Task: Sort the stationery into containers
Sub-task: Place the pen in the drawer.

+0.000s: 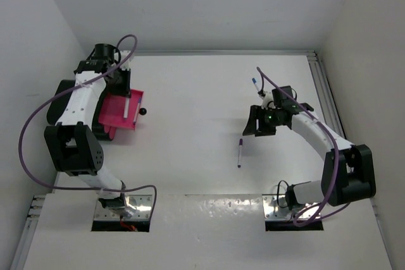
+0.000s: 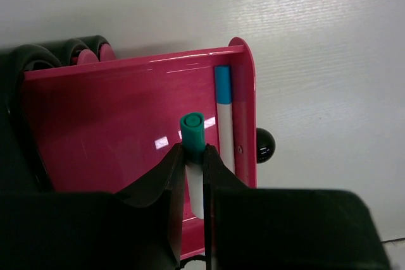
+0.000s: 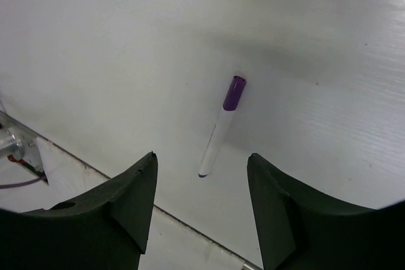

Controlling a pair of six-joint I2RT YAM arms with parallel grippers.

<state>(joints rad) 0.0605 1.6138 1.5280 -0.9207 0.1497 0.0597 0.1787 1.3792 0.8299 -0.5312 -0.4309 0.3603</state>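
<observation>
My right gripper is above the purple-capped pen, so next it will move down and to the left in the top view, onto the pen's white body [image 1: 240,149] [image 3: 223,122] next to the purple cap.
The pink tray [image 2: 114,118] lies at the table's left [image 1: 117,118], with a blue-capped pen [image 2: 223,118] along its right wall. Over the tray my left gripper [image 2: 197,151] is shut on a white pen with a green cap [image 2: 192,129], its fingers touching both sides. At the tray's left a black box wall [image 2: 12,124] shows, mostly hidden, with rounded black-and-pink drawer ends [image 2: 85,50] by the tray's far corner. My right gripper [image 3: 202,156] hangs open above the table [image 1: 261,123]. A purple-capped pen [image 3: 219,132] lies ahead of its fingertips [image 1: 240,153]. Another blue-capped pen [image 1: 254,86] lies behind the right gripper.
A small black knob is fixed to the outside of the tray's right wall. A metal rail [image 1: 323,86] runs along the table's right edge, and walls close in the back and sides. Purple cables loop over both arms.
</observation>
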